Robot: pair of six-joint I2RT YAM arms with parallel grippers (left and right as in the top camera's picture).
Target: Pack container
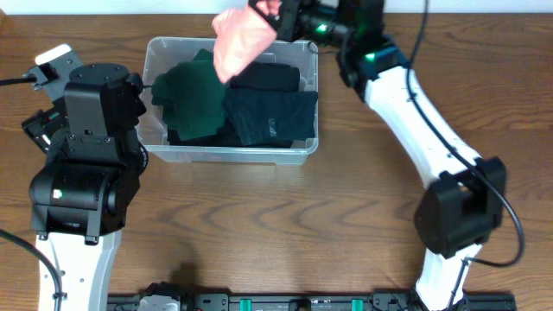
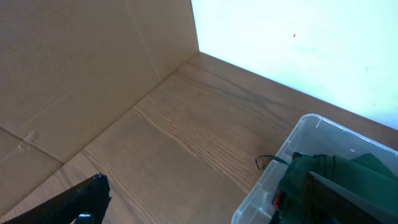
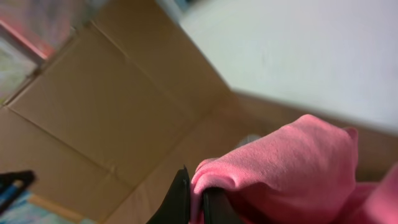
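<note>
The pink cloth is still hanging above the container's back edge. My right gripper will next move down and back toward the container's end (image 1: 294,64) beside the black garment, tilting downward.
The clear plastic container (image 1: 226,155) stands on the wooden table and holds a green garment (image 1: 192,97), a dark blue garment (image 1: 278,117) and a black one (image 1: 270,78). My right gripper (image 1: 278,17) is shut on a pink cloth (image 1: 240,39) and holds it above the container's back edge. In the right wrist view the fingers (image 3: 198,196) pinch a fold of the pink cloth (image 3: 298,162). My left gripper (image 2: 211,205) is open and empty at the container's left end (image 2: 292,149). In the left wrist view, one finger shows against the green garment (image 2: 348,171), the other against the table.
A white wall (image 2: 298,43) stands behind the table and a cardboard wall (image 2: 74,68) at its left side. The left arm's body (image 1: 86,173) covers the table's left side. The right arm (image 1: 432,130) stretches along the right side. A black rail (image 1: 302,302) runs along the front edge.
</note>
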